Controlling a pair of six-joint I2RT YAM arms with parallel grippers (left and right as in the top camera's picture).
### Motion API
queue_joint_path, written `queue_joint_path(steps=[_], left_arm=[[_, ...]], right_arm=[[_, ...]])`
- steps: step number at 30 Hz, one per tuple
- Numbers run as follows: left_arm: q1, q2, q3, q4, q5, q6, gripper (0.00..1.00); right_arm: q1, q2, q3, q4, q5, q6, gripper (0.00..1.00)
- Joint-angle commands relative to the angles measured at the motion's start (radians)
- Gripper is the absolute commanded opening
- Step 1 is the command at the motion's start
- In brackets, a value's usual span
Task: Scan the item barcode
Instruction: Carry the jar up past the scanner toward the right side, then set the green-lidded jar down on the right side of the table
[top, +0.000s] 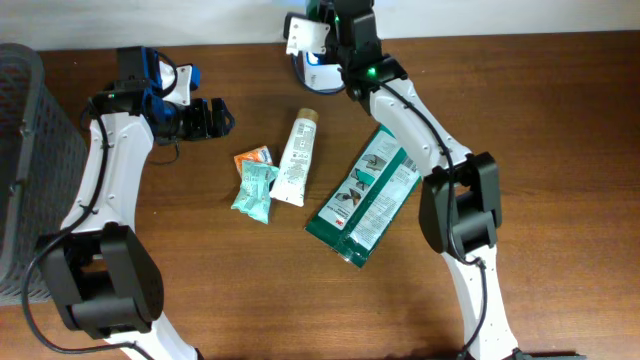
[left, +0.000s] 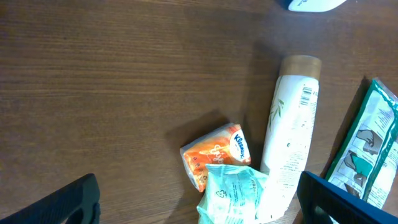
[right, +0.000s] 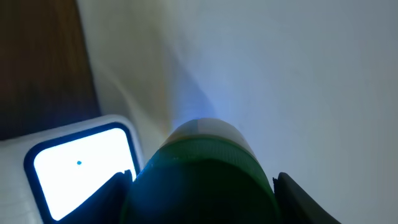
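I should move the green item sideways, back and down with my right gripper to let it go, because bare tabletop is below the gripper, to its right in the overhead view.
My right gripper (right: 202, 205) is shut on a green round item (right: 199, 174) with a pale end, its dark fingers pressed against both sides. Just left of the item glows the scanner's white window (right: 81, 168) with its blue rim. In the overhead view this gripper (top: 322, 18) is at the table's far edge, over the white and blue scanner (top: 308, 55). The item's barcode is hidden. My left gripper (top: 215, 118) is open with nothing in it, hovering left of the loose items; in the left wrist view this gripper (left: 199, 208) has its fingers wide apart.
A white tube (top: 295, 158), an orange tissue pack (top: 254, 157), a teal packet (top: 254, 190) and a large green packet (top: 365, 195) lie mid-table. A grey mesh basket (top: 25, 150) stands at the left edge.
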Motion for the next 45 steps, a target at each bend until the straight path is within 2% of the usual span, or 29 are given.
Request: queue_joint_path(steps=[1,13,19,23,27,31,34,39,45], left_arm=[[0.003,0.012,0.022,-0.001,0.000,0.004,0.99],[0.003,0.012,0.022,-0.001,0.000,0.004,0.99],[0.003,0.012,0.022,-0.001,0.000,0.004,0.99],[0.003,0.012,0.022,-0.001,0.000,0.004,0.99],[0.003,0.012,0.022,-0.001,0.000,0.004,0.99],[0.003,0.012,0.022,-0.001,0.000,0.004,0.99],[0.003,0.012,0.022,-0.001,0.000,0.004,0.99],[0.003,0.012,0.022,-0.001,0.000,0.004,0.99],[0.002,0.012,0.022,-0.001,0.000,0.004,0.99]], right_arm=[[0.000,0.020,0.006,0.019,0.012,-0.042,0.34],[0.001,0.027,0.006,0.018,0.008,-0.029,0.34],[0.001,-0.069,0.006,-0.005,-0.022,0.233,0.35],[0.001,-0.200,0.006,-0.183,-0.023,0.455,0.35],[-0.007,-0.331,0.006,-0.534,-0.022,0.692,0.34],[-0.060,-0.360,0.006,-0.868,-0.023,0.887,0.34],[-0.134,-0.353,-0.001,-1.070,-0.044,0.952,0.34],[-0.318,-0.352,-0.100,-1.168,-0.087,0.952,0.35],[-0.536,-0.352,-0.309,-1.115,-0.087,0.971,0.35]])
